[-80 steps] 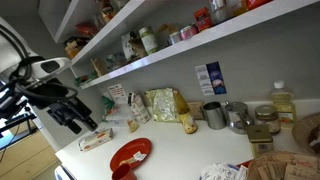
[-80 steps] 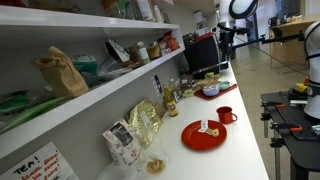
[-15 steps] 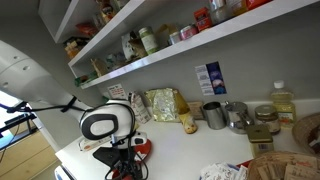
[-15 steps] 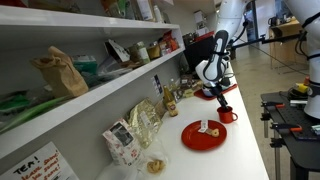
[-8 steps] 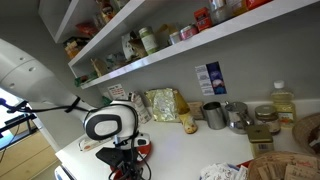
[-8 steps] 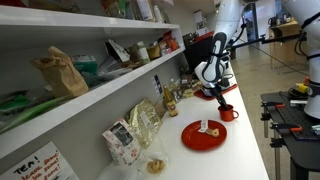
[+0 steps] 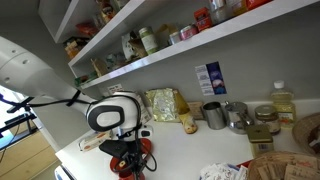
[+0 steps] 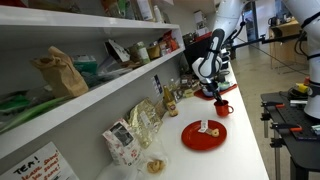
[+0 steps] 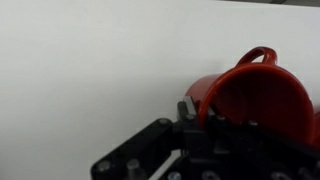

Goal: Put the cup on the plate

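Observation:
The plate's bare area (image 8: pixel 195 134) beside the pale object lies outward of my gripper, so next my gripper needs to lift the cup, carry it outward, lower and release it there.
The small red cup (image 9: pixel 262 95) fills the right of the wrist view, its handle (image 9: pixel 258 54) pointing up. My gripper (image 9: pixel 200 112) is shut on the cup's wall, one finger outside the rim and one inside. In an exterior view the gripper (image 8: pixel 219 99) stands over the cup (image 8: pixel 224 109) near the counter's front edge, and the flat red plate (image 8: pixel 197 138) lies on the counter about a hand's width away. In an exterior view the gripper (image 7: pixel 125 160) hides most of the cup and plate; only red patches show.
A small pale object (image 8: pixel 208 126) lies on the plate. Grey metal cups (image 7: pixel 214 114) and a jar (image 7: pixel 265 115) stand by the wall, with yellow bags (image 7: pixel 160 104) beside them. A white packet (image 7: pixel 93 141) lies behind the arm. Loaded shelves (image 7: pixel 150 45) hang above.
The jaws went from open high above the counter to shut on the cup's rim. The arm has come down a long way, and the cup sits a little higher in an exterior view.

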### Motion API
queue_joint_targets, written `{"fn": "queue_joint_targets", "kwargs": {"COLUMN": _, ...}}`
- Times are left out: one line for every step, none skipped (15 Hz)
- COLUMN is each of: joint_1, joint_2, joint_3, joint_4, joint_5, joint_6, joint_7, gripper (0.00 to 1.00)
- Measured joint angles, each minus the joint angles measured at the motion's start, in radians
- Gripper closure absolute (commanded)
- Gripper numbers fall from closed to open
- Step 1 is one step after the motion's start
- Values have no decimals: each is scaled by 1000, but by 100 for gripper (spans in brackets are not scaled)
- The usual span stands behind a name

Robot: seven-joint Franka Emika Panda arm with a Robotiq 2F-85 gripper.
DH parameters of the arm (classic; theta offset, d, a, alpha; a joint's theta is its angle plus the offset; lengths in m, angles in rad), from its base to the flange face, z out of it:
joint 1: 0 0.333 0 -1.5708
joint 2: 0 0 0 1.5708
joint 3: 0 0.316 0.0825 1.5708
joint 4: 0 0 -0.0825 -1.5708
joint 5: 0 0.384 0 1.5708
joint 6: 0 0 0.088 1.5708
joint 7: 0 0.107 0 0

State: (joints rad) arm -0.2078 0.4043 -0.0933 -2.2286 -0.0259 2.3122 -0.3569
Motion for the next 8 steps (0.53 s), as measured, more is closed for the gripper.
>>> {"fn": "queue_joint_targets", "kwargs": {"joint_1": -1, "joint_2": -11, "joint_3": 0, "joint_4": 10, "joint_5": 0, "joint_6": -11, "joint_7": -6, "gripper": 98}}
{"fn": "queue_joint_targets", "kwargs": {"joint_1": -1, "joint_2": -23, "joint_3": 0, "joint_4": 19, "joint_5": 0, "joint_6": -20, "joint_7": -12, "gripper": 98}}
{"fn": "queue_joint_targets", "kwargs": {"joint_1": 0, "joint_2": -38, "joint_3": 2, "joint_4": 24, "joint_5": -1, "joint_6": -25, "joint_7": -18, "gripper": 98}}
{"fn": "queue_joint_targets", "kwargs": {"joint_1": 3, "joint_2": -53, "joint_3": 6, "joint_4": 27, "joint_5": -2, "joint_6": -27, "joint_7": -22, "gripper": 98}}
{"fn": "queue_joint_targets", "kwargs": {"joint_1": 7, "joint_2": -71, "joint_3": 14, "joint_4": 28, "joint_5": -4, "joint_6": -28, "joint_7": -26, "gripper": 98}}
{"fn": "queue_joint_targets", "kwargs": {"joint_1": 13, "joint_2": -89, "joint_3": 24, "joint_4": 28, "joint_5": -5, "joint_6": -29, "joint_7": -31, "gripper": 98}}
{"fn": "queue_joint_targets", "kwargs": {"joint_1": 24, "joint_2": -106, "joint_3": 37, "joint_4": 28, "joint_5": -5, "joint_6": -30, "joint_7": -32, "gripper": 98}}
{"fn": "queue_joint_targets", "kwargs": {"joint_1": 40, "joint_2": -124, "joint_3": 51, "joint_4": 28, "joint_5": -4, "joint_6": -31, "joint_7": -29, "gripper": 98}}
